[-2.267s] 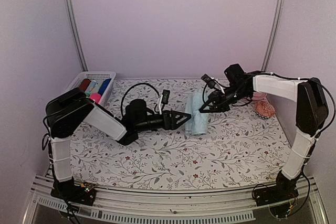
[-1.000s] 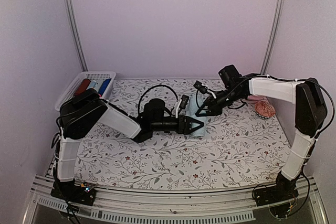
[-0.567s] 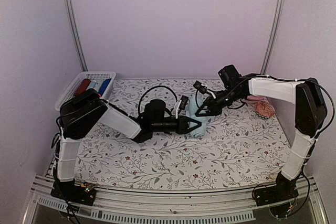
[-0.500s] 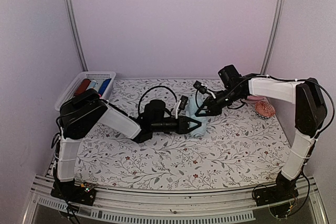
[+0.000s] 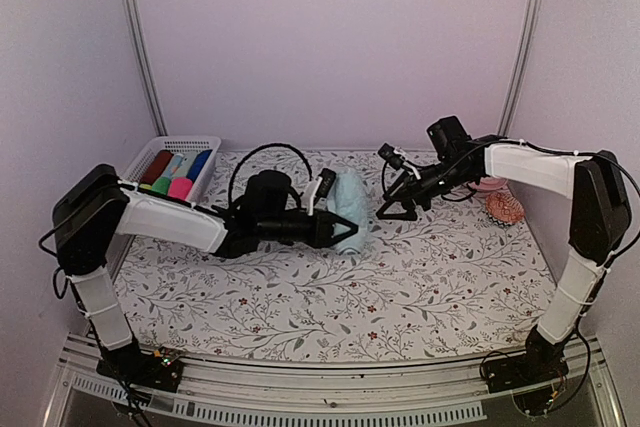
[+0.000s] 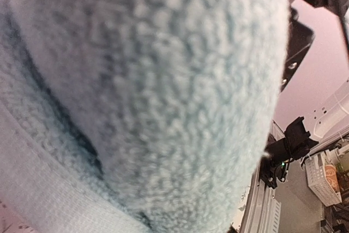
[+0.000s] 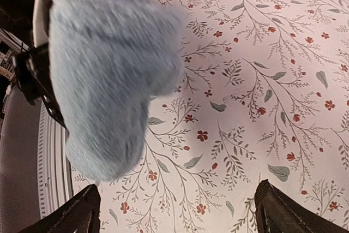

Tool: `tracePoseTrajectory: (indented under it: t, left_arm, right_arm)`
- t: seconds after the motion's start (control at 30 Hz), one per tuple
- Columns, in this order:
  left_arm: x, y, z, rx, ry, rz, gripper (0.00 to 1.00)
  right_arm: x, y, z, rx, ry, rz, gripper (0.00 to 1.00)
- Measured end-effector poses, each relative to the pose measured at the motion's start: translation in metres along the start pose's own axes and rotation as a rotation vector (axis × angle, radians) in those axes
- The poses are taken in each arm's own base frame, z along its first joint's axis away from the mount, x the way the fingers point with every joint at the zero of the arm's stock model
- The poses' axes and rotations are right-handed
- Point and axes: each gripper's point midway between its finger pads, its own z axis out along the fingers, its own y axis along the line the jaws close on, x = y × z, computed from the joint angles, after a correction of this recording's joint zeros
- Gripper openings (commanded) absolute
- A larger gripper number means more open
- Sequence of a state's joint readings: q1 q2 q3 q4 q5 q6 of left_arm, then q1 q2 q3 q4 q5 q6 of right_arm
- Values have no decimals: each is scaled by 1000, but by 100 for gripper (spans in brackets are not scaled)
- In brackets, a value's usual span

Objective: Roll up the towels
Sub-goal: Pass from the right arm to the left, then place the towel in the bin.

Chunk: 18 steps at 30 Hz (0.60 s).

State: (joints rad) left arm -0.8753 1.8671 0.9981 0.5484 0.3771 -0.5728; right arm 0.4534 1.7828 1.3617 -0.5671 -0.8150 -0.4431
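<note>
Next, my left gripper should swing over the bright pink roll (image 5: pixel 180 188) and down to release the pale blue towel, since the basket lies to the gripper's left in the top view.
The pale blue towel (image 5: pixel 352 205) is a fat roll held just above the table at centre, and my left gripper (image 5: pixel 340 229) is shut on its near end. It fills the left wrist view (image 6: pixel 152 91), hiding the fingers there. My right gripper (image 5: pixel 388 205) stands wide open just right of the roll, with nothing between its fingers. In the right wrist view the roll (image 7: pixel 109 64) hangs at upper left, beyond the gap of the right gripper (image 7: pixel 182 214). A bright pink towel roll (image 5: pixel 180 188) lies in the basket's near end.
A white mesh basket (image 5: pixel 150 152) at the back left holds several coloured rolls. A reddish netted object (image 5: pixel 505 209) and a pale pink thing (image 5: pixel 488 186) lie at the right by the wall. Flowered cloth (image 5: pixel 330 297) covers the table.
My right gripper opened, let go of the blue roll and drew back to the right. My left gripper closed on the roll and carried it left and slightly back.
</note>
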Motion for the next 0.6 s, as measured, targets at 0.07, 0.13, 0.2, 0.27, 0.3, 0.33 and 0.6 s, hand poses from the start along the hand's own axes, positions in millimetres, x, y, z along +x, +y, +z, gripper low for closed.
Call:
tracePoseTrajectory:
  t: [0.07, 0.13, 0.2, 0.27, 0.3, 0.33, 0.6]
  left_arm:
    - [-17, 3, -20, -56, -4, 31, 0]
    - [-35, 15, -44, -126, -9, 52, 0]
    - [-50, 35, -71, -211, -12, 64, 0]
    - [-61, 58, -100, -305, -8, 70, 0]
    - [-68, 71, -117, -360, -4, 73, 0]
    - [-74, 83, -133, -412, 2, 74, 0]
    - [-142, 158, -260, -736, 31, 74, 0]
  right_arm:
    - [0, -7, -6, 34, 0, 0, 99]
    - [2, -14, -9, 66, 6, 1, 99]
    - [4, -20, -10, 92, 16, 2, 99]
    - [5, -22, -11, 107, 22, -1, 99]
    - [6, -24, -11, 117, 27, -1, 99]
    - [6, -25, -11, 122, 30, 0, 99]
    - [9, -32, -12, 162, 48, -8, 99]
